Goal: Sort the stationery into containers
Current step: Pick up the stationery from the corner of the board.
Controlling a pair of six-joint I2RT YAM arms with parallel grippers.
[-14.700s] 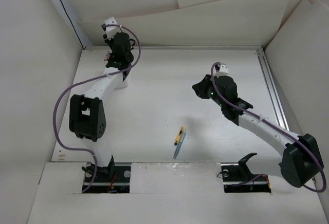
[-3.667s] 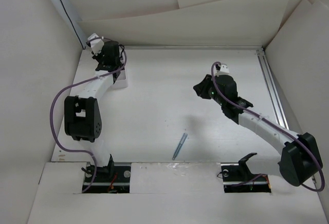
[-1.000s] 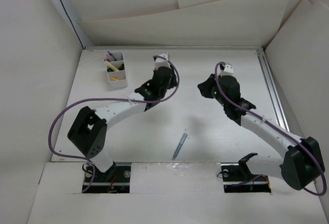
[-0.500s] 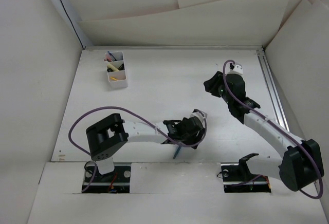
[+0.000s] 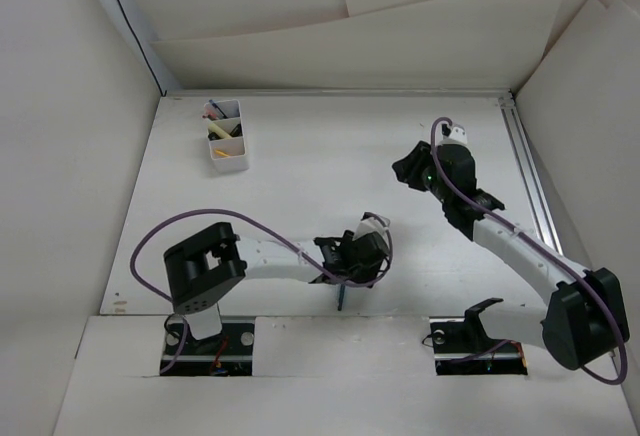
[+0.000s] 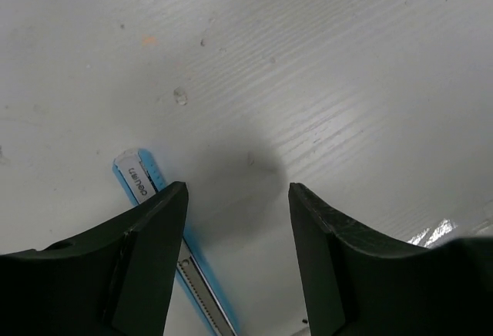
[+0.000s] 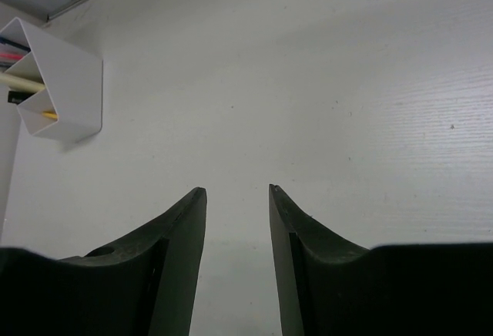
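I should next turn my left gripper and move it sideways over the blue cutter's far end (image 6: 139, 175).
A thin blue pen-like item (image 6: 139, 179) lies on the white table near the front edge. In the top view only its near end (image 5: 341, 302) shows below my left gripper (image 5: 340, 270). In the left wrist view my left gripper (image 6: 239, 191) is open just above the table, and the blue item runs under its left finger, not between the jaws. The white divided container (image 5: 226, 137) stands at the far left with several pens and a yellow highlighter in it. It also shows in the right wrist view (image 7: 65, 89). My right gripper (image 7: 236, 191) is open and empty, held up over the table's right half (image 5: 405, 168).
White walls close in the table on the left, back and right. A metal rail (image 5: 530, 181) runs along the right edge. The arm bases and their cables sit at the near edge.
My left arm has swung from the table's back left down to the blue item near the front edge and stands over it, open. The right arm has shifted slightly.
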